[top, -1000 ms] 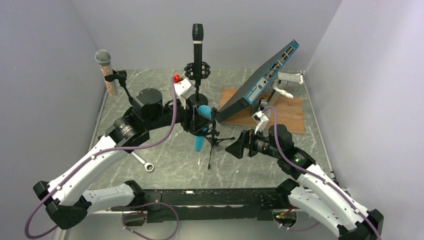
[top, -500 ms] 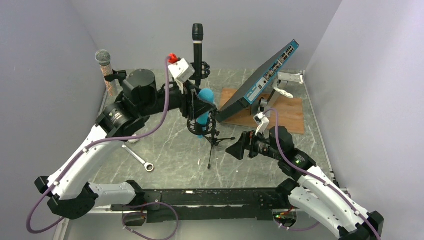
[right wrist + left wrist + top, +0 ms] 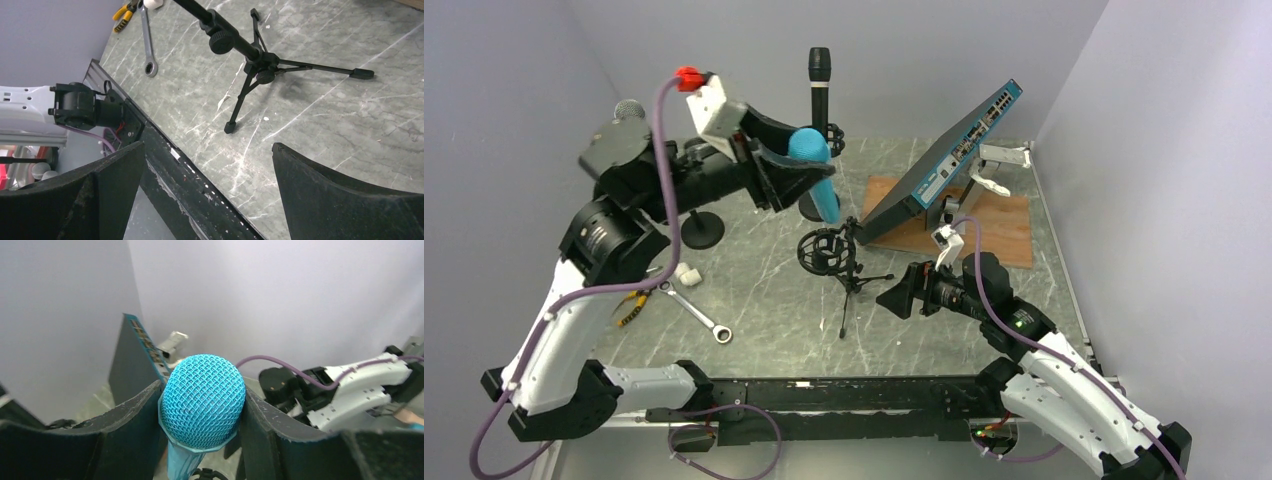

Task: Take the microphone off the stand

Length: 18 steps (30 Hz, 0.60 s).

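The tabletop is bare between the wrench and the stand, so my left gripper should next go down and left in the top view and release the microphone there.
My left gripper (image 3: 796,168) is shut on the blue microphone (image 3: 815,172) and holds it high above the table, clear of its stand. In the left wrist view the microphone's mesh head (image 3: 202,400) sits clamped between both fingers. The small black tripod stand (image 3: 839,258) with its empty shock mount stands at the table's middle; its legs also show in the right wrist view (image 3: 252,70). My right gripper (image 3: 894,297) is open and empty, low, just right of the stand.
A tall black microphone (image 3: 820,75) stands on its stand at the back. A silver microphone (image 3: 628,110) is at the back left, mostly hidden by my left arm. A wrench (image 3: 700,316), pliers (image 3: 631,308) and a tilted network switch (image 3: 944,158) on a wooden board (image 3: 1004,225) lie around.
My left gripper has lifted the blue microphone up and leftward out of the shock mount. The mount is now empty. The right arm has not moved.
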Motion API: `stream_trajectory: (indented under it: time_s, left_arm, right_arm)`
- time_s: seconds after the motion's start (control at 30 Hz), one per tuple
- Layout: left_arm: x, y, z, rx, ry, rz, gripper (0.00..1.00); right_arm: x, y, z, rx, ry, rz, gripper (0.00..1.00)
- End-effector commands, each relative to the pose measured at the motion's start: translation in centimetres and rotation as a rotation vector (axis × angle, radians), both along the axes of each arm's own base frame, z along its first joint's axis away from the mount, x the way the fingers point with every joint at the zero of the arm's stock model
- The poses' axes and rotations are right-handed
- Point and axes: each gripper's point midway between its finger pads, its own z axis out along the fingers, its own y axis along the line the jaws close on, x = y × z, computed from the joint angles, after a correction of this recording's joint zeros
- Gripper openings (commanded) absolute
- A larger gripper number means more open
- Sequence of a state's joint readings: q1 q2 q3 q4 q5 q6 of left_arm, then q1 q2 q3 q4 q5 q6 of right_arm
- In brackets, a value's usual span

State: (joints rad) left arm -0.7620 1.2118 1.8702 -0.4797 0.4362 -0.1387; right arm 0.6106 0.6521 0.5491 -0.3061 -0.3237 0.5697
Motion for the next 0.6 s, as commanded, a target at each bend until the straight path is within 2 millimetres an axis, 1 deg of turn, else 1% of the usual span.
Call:
stream_trajectory:
  time_s: [0.0, 0.1, 0.17, 0.23, 0.27, 0.33, 0.4, 0.47, 0.57]
  left_arm:
    - [-1.4, 4.2, 5.8, -0.149, -0.179, 0.106, 0.12]
    - [-1.6, 6.0, 6.7, -0.182, -0.210, 0.181, 0.07]
    - [-1.4, 7.4, 6.9, -0.187, -0.218, 0.248, 0.04]
    - [-0.5, 8.7, 6.3, -0.171, -0.203, 0.336, 0.03]
    - [0.6, 9.7, 5.5, -0.158, -0.175, 0.418, 0.01]
    - [2.7, 11.4, 3.1, -0.114, -0.112, 0.565, 0.00]
    - [5.1, 13.2, -0.1, -0.042, -0.032, 0.728, 0.00]
    - [7.2, 14.3, -4.3, 0.061, 0.051, 0.845, 0.00]
    - [10.4, 15.2, -11.4, 0.184, 0.225, 0.918, 0.00]
  right_arm:
    - [0.1, 0.1, 0.1, 0.014, -0.007, -0.012, 1.00]
    - [0.1, 0.2, -0.1, 0.012, 0.000, -0.006, 1.00]
    - [0.1, 0.2, -0.1, 0.009, 0.001, -0.004, 1.00]
    - [0.2, 0.2, -0.1, 0.006, 0.000, -0.006, 1.00]
    - [0.2, 0.1, -0.1, 0.005, -0.001, -0.007, 1.00]
    - [0.2, -0.1, 0.0, 0.001, -0.005, -0.014, 1.00]
    - [0.2, -0.2, -0.1, -0.004, -0.009, -0.021, 1.00]
    - [0.2, -0.5, 0.0, -0.006, -0.017, -0.031, 1.00]
    - [0.1, -0.8, 0.1, -0.007, -0.028, -0.041, 1.00]
